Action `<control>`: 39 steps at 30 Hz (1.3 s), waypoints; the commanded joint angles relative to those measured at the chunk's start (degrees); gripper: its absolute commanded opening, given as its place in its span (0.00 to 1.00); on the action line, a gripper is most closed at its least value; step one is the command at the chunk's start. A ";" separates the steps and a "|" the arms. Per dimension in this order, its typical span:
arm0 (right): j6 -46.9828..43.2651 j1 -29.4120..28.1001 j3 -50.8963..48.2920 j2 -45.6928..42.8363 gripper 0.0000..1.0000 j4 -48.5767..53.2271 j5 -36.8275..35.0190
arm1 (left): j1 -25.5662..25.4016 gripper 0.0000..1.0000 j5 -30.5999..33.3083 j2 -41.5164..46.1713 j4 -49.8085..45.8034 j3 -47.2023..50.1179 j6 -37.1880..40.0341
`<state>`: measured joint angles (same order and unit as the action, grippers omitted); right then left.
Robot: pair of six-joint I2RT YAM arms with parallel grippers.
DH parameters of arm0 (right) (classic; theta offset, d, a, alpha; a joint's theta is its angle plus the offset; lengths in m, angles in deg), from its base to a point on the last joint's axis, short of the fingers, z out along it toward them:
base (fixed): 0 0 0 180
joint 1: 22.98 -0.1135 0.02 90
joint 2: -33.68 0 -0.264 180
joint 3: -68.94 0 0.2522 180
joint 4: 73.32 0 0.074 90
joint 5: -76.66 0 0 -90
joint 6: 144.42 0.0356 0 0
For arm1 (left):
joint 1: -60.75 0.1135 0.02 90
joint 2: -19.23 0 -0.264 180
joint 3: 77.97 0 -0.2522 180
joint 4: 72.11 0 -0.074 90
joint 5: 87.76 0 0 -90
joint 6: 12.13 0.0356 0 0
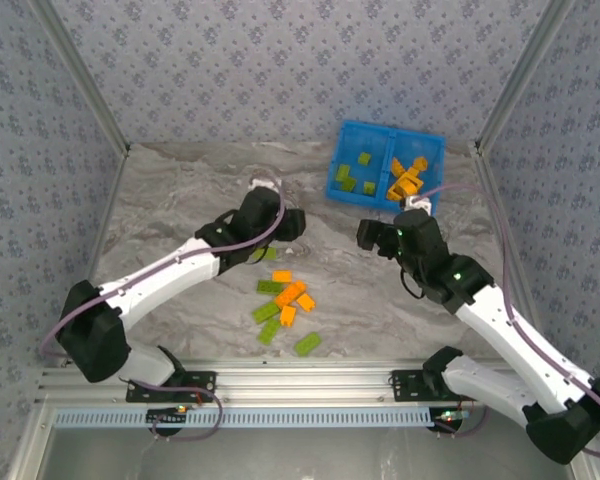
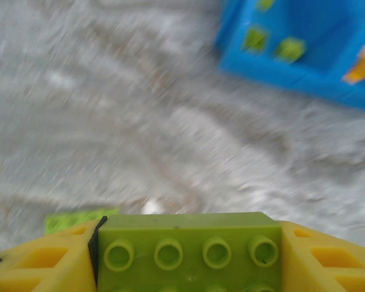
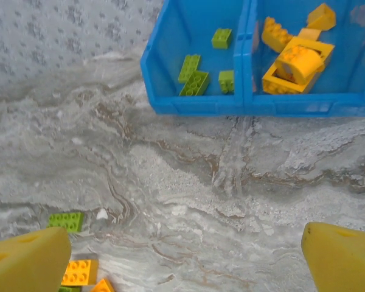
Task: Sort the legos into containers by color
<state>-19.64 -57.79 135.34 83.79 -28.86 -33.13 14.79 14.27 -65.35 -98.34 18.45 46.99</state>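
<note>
Green bricks already lie in one section of the blue tray [image 1: 356, 199] [image 2: 296, 35], so my left gripper moves outward over them next and releases the lime green brick.
My left gripper [image 1: 291, 223] is shut on a lime green brick [image 2: 188, 250], studs facing the camera, held between the yellow fingers [image 2: 39, 260] above the table; that view is blurred. The blue tray [image 1: 356, 199] sits at the far right. Its left compartment holds green bricks [image 3: 194, 76]. Its right compartment holds orange bricks and the orange frame piece [image 3: 272, 79]. My right gripper [image 1: 371, 235] hangs open and empty over bare table just in front of the tray. A loose pile of orange bricks [image 1: 292, 294] and green bricks [image 1: 307, 344] lies at the near centre.
The marble-patterned tabletop [image 1: 180, 200] is walled by patterned panels with metal posts [image 1: 80, 75]. A green brick [image 3: 66, 220] and an orange brick [image 3: 79, 272] lie at the lower left of the right wrist view. Open table lies between the pile and the tray.
</note>
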 commanded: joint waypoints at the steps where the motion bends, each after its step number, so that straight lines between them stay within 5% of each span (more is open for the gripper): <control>1: 4.01 -0.35 -1.75 -3.58 1.00 1.38 -4.53 | -0.69 0.47 -2.68 -8.37 3.91 -8.48 7.74; 8: 5.55 -0.59 -2.51 -8.62 1.00 8.47 -5.59 | -0.77 0.47 -6.67 -29.37 6.95 -30.81 17.41; 14: 6.00 -0.82 -2.53 -11.63 1.00 12.43 -5.80 | -0.67 0.47 -5.81 -48.20 0.08 -56.28 24.27; 21: 6.17 -0.88 -3.07 -13.96 1.00 14.02 -6.23 | 2.22 0.49 -10.46 -68.99 -9.76 -86.50 22.89; 30: 6.73 -0.93 -4.20 -14.07 1.00 13.05 -4.38 | 3.15 0.53 -10.85 -73.03 -3.12 -87.08 23.31; 39: 5.47 -0.87 -3.67 -12.78 1.00 11.57 -4.71 | 2.31 0.87 -13.62 -66.44 -5.31 -88.03 21.39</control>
<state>-14.31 -58.29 131.49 70.46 -16.46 -37.57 17.98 2.86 -138.09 -103.95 -66.84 68.48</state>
